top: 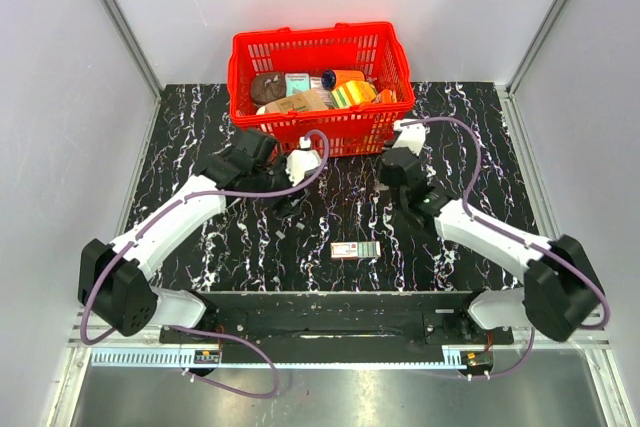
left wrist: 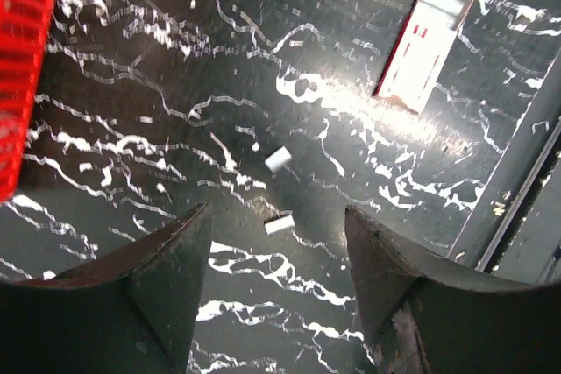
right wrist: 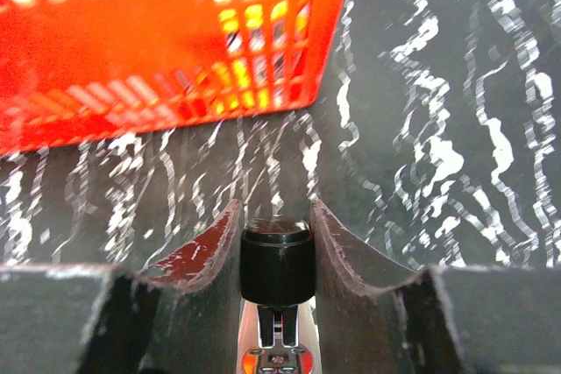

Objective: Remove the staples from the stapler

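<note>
The stapler (right wrist: 277, 260) goes down with my right gripper next, turning slightly, to the table beside the basket's near corner. Clear tabletop there has room for it.
My right gripper (right wrist: 277, 216) is shut on the stapler (right wrist: 277, 260). Its black end sits between the fingers, and its pale body with metal parts runs back toward the camera. In the top view the right gripper (top: 400, 159) hovers just in front of the basket, and the stapler is hidden inside it. My left gripper (left wrist: 279, 243) is open and empty, low over the table. Two small white staple strips (left wrist: 278, 159) lie on the table just ahead of its fingertips. In the top view the left gripper (top: 298, 182) is left of centre.
A red basket (top: 300, 47) with several items stands at the back centre, close ahead of the right gripper (right wrist: 131, 50). A small flat red-and-white box (top: 355, 250) lies near the front edge and also shows in the left wrist view (left wrist: 421, 59).
</note>
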Available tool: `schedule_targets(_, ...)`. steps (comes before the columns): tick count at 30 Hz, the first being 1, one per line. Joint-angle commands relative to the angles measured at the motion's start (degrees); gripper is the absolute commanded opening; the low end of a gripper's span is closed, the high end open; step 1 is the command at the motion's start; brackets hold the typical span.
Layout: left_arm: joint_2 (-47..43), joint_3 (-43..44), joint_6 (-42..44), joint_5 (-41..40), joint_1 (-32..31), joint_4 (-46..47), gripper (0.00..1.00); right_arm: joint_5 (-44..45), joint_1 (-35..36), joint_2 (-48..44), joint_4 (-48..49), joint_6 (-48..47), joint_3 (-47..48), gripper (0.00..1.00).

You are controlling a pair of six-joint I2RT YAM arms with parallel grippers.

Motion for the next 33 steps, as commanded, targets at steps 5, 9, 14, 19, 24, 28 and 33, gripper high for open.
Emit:
schedule_targets(5, -4.2, -3.8, 1.8, -3.0, 3.2, 0.6, 0.65, 23.8, -0.1, 11.3, 44.0, -23.9, -3.0, 0.0)
schedule_targets(9, -4.4, -3.9, 2.2, -3.1, 4.4, 0.7, 0.64, 27.2, 0.0, 20.8, 66.4, -34.8, -5.3, 0.0)
schedule_targets(14, -5.2, -4.1, 2.1, -2.9, 5.0, 1.1, 0.64, 33.0, -0.1, 30.1, 78.0, -38.2, -4.6, 0.0)
schedule_targets(19, -6.8, -5.5, 2.5, -2.7, 5.5, 1.8, 0.64, 27.0, 0.1, 22.7, 50.2, -16.7, -7.0, 0.0)
schedule_targets(24, -7.0, -5.8, 2.7, -3.0, 5.7, 1.2, 0.64, 16.7, 0.1, 17.1, 16.1, 3.5, -1.8, 0.0)
schedule_targets(28, -7.9, -5.7, 3.3, -2.9, 5.7, 0.5, 0.64, 9.7, 0.1, 18.7, 0.5, 12.2, 2.5, 0.0)
schedule_targets(33, -9.4, -5.8, 3.8, -3.8, 5.8, -0.3, 0.64, 7.0, 0.2, 20.2, -9.7, 13.0, 4.6, 0.0)
